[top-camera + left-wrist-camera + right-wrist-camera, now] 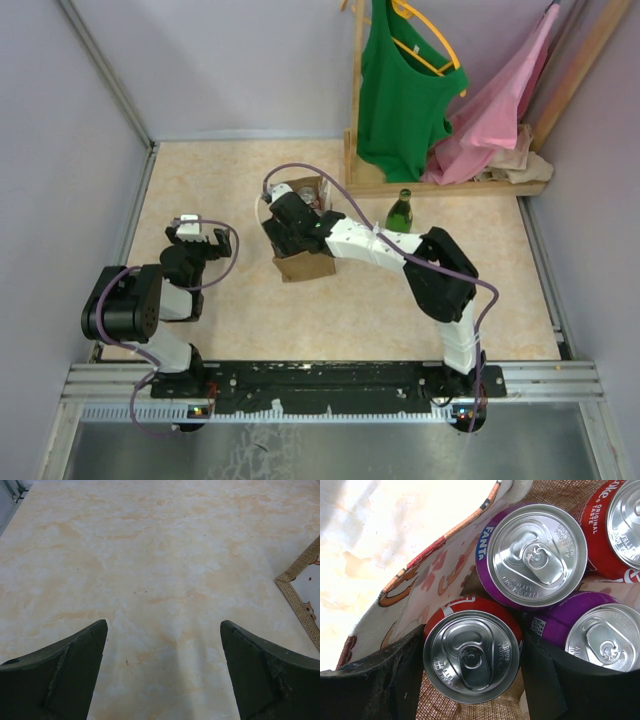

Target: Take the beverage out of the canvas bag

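Note:
The table is free between bag and green bottle, right of my right gripper in the top view, so I will lift the near red can out, cross, lower and release it.
The canvas bag (305, 264) stands mid-table, tan with a printed lining (420, 595). It holds several drink cans: a red can (470, 660), a purple Fanta can (535, 555), a second purple can (600, 635) and a red Coke can (615, 525). My right gripper (472, 665) is reached down into the bag (292, 215). Its fingers (395, 680) press both sides of the near red can, which still sits among the others. My left gripper (163, 675) is open and empty over bare table (197, 232), left of the bag, whose corner (300, 600) shows at its right.
A green glass bottle (400, 212) stands on the table just right of the bag. A wooden rack (357, 110) at the back holds a green top (400, 90) and a pink garment (500, 110). Walls close the table left, right and back.

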